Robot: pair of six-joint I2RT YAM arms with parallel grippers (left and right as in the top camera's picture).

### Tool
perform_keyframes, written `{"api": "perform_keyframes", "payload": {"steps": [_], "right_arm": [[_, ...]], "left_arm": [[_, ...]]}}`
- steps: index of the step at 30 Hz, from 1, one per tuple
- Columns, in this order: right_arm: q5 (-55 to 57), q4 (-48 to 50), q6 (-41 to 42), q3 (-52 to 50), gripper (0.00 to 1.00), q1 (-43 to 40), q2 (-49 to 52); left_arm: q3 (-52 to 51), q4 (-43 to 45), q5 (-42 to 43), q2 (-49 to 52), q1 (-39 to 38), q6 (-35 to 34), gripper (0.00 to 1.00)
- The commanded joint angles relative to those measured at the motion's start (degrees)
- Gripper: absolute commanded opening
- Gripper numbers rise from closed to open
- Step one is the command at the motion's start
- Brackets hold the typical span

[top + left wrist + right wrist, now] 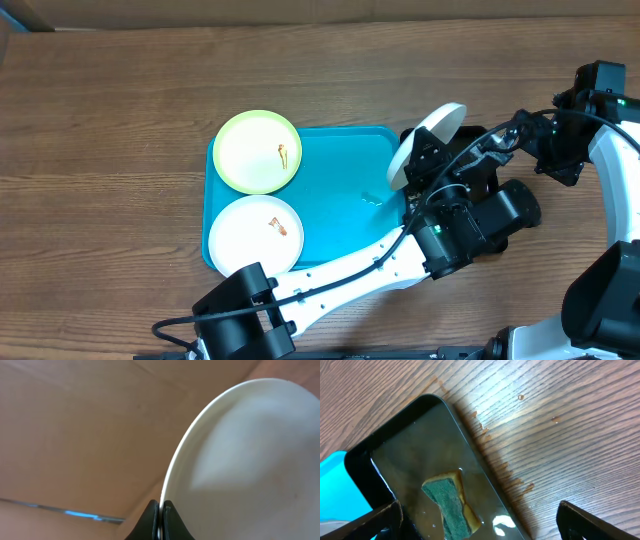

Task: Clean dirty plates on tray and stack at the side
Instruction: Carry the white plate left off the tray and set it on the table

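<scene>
My left gripper should swing left in the overhead view, set its plate down flat and let go, as bare wood lies past the tray's plate-filled end.
The turquoise tray (340, 190) holds a pale yellow-green plate (257, 150) and a white plate (255, 236), each with an orange-brown smear. My left gripper (418, 172) is shut on the rim of a second white plate (428, 143), held on edge above the tray's right end. In the left wrist view the jaws (161, 510) pinch that plate's (250, 460) edge. My right gripper (480, 520) is open and empty above a green and yellow sponge (451, 505). In the overhead view the right gripper (485, 150) is just right of the held plate.
The sponge lies in shallow water in a narrow black tray (410, 430) right of the turquoise tray (340, 485). Brown splashes and drops mark the wooden table (560, 435) beside it. In the overhead view the left arm covers much of the black tray.
</scene>
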Motion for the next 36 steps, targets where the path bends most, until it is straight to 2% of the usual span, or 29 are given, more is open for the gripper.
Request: {"api": "perform_keyframes", "payload": {"steps": [1, 6, 8, 12, 17, 18, 21, 24, 29, 36], "right_arm": [[-0.28, 0.31, 0.22, 1.07, 1.0, 0.04, -0.79], [-0.28, 0.31, 0.22, 1.07, 1.0, 0.04, -0.79], [-0.28, 0.31, 0.22, 1.07, 1.0, 0.04, -0.79], [-0.28, 0.31, 0.22, 1.07, 1.0, 0.04, -0.79], [-0.28, 0.31, 0.22, 1.07, 1.0, 0.04, -0.79], [-0.28, 0.31, 0.22, 1.07, 1.0, 0.04, -0.79], [-0.28, 0.28, 0.22, 1.07, 1.0, 0.04, -0.79], [-0.28, 0.31, 0.22, 1.07, 1.0, 0.04, -0.79], [-0.28, 0.31, 0.22, 1.07, 1.0, 0.04, -0.79], [-0.28, 0.31, 0.22, 1.07, 1.0, 0.04, -0.79]], "left_arm": [[1.11, -3.72, 7.06, -0.5, 0.66, -9.31, 0.04], [1.18, -12.39, 16.87, -1.05, 2.89, -22.25, 0.04], [1.22, -17.57, 26.49, -2.4, 6.23, -29.29, 0.04], [1.25, -22.43, 38.86, -6.23, 12.85, -35.45, 0.04], [1.25, -25.77, 56.41, -13.88, 24.94, -38.51, 0.04], [1.25, -27.28, 62.62, -16.81, 30.95, -40.48, 0.04], [1.25, -31.23, 70.01, -19.85, 41.24, -42.8, 0.04], [1.22, -37.07, 73.85, -20.81, 53.24, -43.01, 0.04], [1.09, -44.81, 74.44, -20.39, 69.59, -42.93, 0.04], [-0.5, -45.51, 73.46, -19.78, 90.27, -42.69, 0.04]]}}
